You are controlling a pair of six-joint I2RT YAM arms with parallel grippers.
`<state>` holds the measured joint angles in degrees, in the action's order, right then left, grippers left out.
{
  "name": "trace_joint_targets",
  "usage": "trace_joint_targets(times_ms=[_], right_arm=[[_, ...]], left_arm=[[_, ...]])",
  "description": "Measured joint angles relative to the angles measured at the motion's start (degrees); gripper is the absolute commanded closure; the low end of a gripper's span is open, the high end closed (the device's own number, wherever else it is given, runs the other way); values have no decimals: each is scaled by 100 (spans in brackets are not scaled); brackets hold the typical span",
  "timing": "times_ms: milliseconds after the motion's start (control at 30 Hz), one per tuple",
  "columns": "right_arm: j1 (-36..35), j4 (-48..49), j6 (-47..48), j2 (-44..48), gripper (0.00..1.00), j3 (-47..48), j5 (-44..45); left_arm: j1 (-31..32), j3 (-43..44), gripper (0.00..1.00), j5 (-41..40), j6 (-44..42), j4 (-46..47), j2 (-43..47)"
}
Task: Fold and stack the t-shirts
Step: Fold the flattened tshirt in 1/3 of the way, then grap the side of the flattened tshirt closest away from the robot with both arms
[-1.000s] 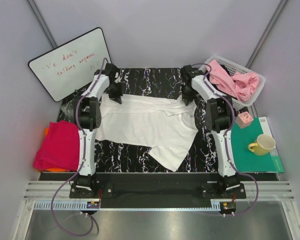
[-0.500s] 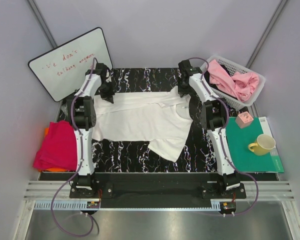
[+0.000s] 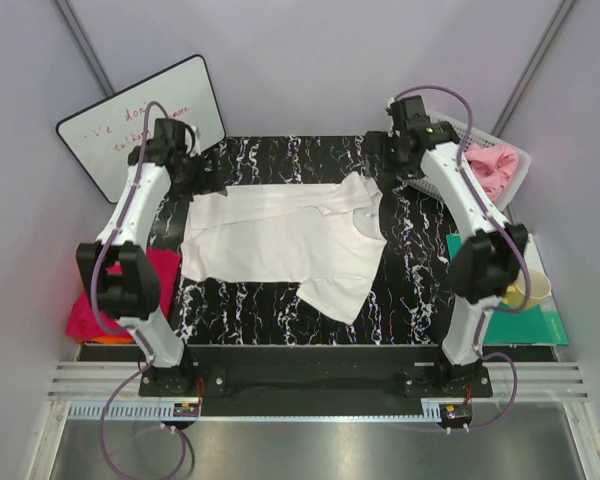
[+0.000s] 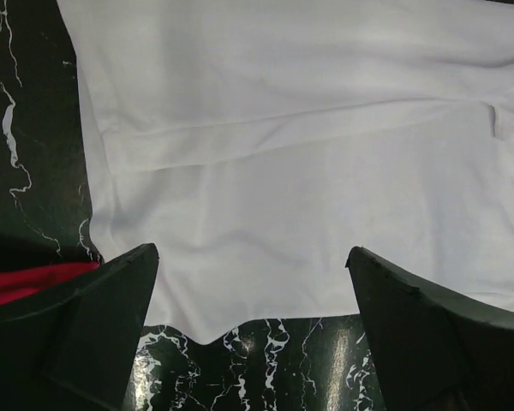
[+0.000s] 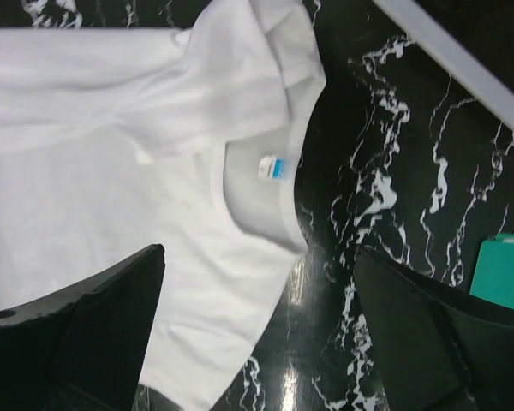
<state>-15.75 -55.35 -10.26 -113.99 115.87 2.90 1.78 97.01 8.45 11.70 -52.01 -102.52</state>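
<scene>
One sleeve trails toward the table's near edge, so my right gripper needs to come back from the collar and down onto the sleeve's near tip (image 3: 349,319) (image 5: 200,399).
A white t-shirt (image 3: 280,240) lies spread on the black marbled table, collar to the right, one sleeve trailing toward the near edge. Its hem (image 4: 265,171) fills the left wrist view, and its collar with a small blue label (image 5: 277,169) shows in the right wrist view. My left gripper (image 3: 196,176) hovers open over the shirt's far left corner (image 4: 250,251). My right gripper (image 3: 386,160) hovers open by the collar (image 5: 259,250). Neither holds anything. A folded magenta-red t-shirt (image 3: 88,312) sits at the left, partly behind my left arm. Pink t-shirts (image 3: 492,166) lie in the basket.
A whiteboard (image 3: 140,120) leans at the back left. The white mesh basket (image 3: 521,158) stands at the back right. A teal mat (image 3: 520,322) with a yellow mug (image 3: 528,290) lies at the right, behind my right arm's elbow.
Both grippers have opened and let go of the white t-shirt's far edge. Both arms have lifted away toward the far corners. The shirt stays lying flat.
</scene>
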Motion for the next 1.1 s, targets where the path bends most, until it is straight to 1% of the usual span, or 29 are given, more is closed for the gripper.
trace_joint_targets(times_ms=[33,67,133,167,233,267,333,400,467,533,600,767,933,1100], right_arm=[[0,-4,-15,448,0,-400,-76],[0,33,-42,857,4,-837,-162],[0,57,-136,1519,7,-1733,-409],[2,44,-190,1731,11,-2162,-557],[7,61,-363,1954,12,-3003,-907],[7,61,-428,1963,15,-3324,-1069],[9,221,-643,1967,17,-4148,-1499],[11,365,-907,2006,18,-4918,-1899],[11,509,-1139,2131,23,-5543,-2188],[11,573,-1320,2258,27,-5875,-2387],[11,728,-1471,2409,26,-6096,-2575],[9,1086,-1668,2636,27,-6255,-2973],[4,1379,-1716,2660,27,-6467,-3180],[-15,1657,-1856,2691,29,-7204,-3362]], left_arm=[[0,-308,4,4,26,48,295],[0,-634,6,4,44,94,546],[-2,-1287,7,13,127,129,925],[-2,-1611,6,13,184,131,1051],[-2,-2251,4,4,304,157,1241],[-2,-2511,2,0,352,151,1322],[0,-3069,1,-20,483,90,1517],[-2,-3456,1,-68,599,61,1694],[-2,-3635,1,-101,684,48,1805],[-2,-3679,1,-105,765,68,1834],[-2,-3705,1,-120,841,133,1849],[-4,-3762,1,-166,973,216,1829],[-7,-3762,1,-238,968,284,1600],[-26,-3762,1,-291,894,308,1392]])
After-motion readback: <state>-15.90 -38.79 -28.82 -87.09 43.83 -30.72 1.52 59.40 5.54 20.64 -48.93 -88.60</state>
